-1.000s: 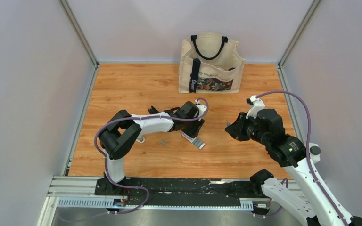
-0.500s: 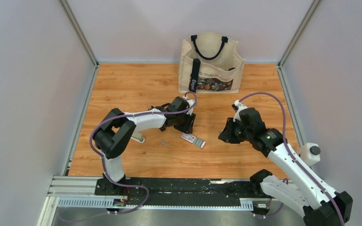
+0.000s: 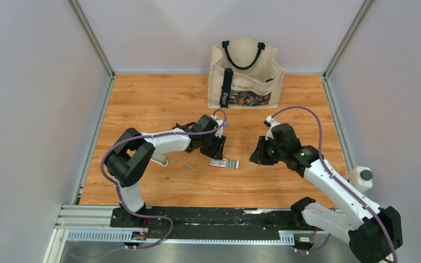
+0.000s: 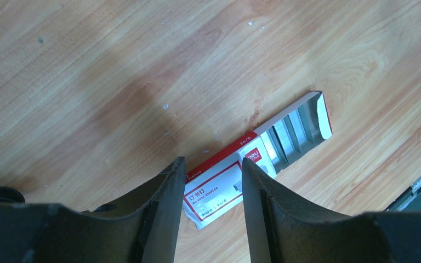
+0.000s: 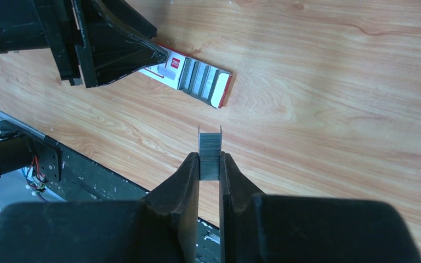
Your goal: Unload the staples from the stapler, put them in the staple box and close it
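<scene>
I will next move my right gripper across and down to the staples box's open tray (image 3: 232,164) (image 5: 199,80), to its left in the top view, and let go of the strip of staples among matching staples.
My right gripper (image 5: 209,160) is shut on a short silvery-grey strip of staples (image 5: 209,143) that stands up between its tips, a little above the wood. In the top view this gripper (image 3: 254,155) is right of a red-and-white staples box (image 3: 225,163). The box lies flat with its tray slid partly out, showing rows of staples (image 4: 293,131). My left gripper (image 4: 211,164) is open and empty, its tips hovering over the box's closed end (image 4: 214,192). A white object (image 3: 163,161), possibly a stapler, sticks out from under the left arm.
A canvas tote bag (image 3: 245,74) stands at the back of the wooden table (image 3: 142,98). A tiny grey piece (image 3: 189,165) lies on the wood left of the box. Grey walls close in both sides. A black rail (image 3: 208,216) runs along the near edge.
The right gripper, with the staples, has moved left toward the box. The left gripper has drawn back a little, and the box has turned to lie level on the wood.
</scene>
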Robot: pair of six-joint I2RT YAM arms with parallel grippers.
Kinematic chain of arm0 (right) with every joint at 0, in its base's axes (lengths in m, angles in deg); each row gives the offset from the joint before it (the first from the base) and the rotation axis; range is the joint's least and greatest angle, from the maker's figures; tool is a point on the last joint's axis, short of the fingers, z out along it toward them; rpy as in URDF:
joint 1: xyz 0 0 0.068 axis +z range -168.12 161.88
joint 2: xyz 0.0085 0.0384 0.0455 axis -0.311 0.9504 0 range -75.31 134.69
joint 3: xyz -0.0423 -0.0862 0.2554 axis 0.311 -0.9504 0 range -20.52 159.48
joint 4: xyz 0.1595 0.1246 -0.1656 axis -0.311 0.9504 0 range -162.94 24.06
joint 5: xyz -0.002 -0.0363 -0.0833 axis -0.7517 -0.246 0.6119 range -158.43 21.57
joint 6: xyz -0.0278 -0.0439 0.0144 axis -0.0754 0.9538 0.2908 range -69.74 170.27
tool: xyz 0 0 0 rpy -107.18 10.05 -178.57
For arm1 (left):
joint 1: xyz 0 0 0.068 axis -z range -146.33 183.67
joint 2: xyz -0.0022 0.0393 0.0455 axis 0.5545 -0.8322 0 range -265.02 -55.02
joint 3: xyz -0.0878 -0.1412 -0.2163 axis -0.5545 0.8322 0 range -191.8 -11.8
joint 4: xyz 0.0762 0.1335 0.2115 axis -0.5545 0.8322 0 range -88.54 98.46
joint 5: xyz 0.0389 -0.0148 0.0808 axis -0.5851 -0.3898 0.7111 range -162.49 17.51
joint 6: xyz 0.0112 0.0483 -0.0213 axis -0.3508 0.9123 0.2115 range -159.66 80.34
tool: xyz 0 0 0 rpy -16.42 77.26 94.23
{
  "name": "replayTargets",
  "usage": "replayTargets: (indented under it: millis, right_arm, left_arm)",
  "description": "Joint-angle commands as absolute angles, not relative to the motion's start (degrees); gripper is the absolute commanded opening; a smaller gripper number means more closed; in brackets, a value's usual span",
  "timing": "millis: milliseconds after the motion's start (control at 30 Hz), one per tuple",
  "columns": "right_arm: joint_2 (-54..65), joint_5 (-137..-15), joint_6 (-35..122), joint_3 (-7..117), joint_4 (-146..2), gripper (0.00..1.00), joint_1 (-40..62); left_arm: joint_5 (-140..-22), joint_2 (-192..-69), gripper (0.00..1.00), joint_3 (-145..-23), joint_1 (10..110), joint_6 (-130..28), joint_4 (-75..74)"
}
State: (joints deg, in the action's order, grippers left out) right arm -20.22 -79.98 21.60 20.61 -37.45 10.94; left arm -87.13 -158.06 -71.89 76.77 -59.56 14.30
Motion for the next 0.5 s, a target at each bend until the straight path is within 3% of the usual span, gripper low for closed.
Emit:
replayTargets:
  millis: [0, 467]
  right_arm:
    - [-17.5, -80.8, 21.9, 20.2, -42.1, 0.06, 11.3]
    - [-6.3, -77.7, 22.2, 23.3, -46.0, 0.06, 17.6]
  left_arm:
    - [-88.4, -156.7, 0.51, -71.6, 76.9, -59.9, 16.8]
    - [-87.9, -153.9, 0.53, -73.7, 75.2, -57.8, 17.6]
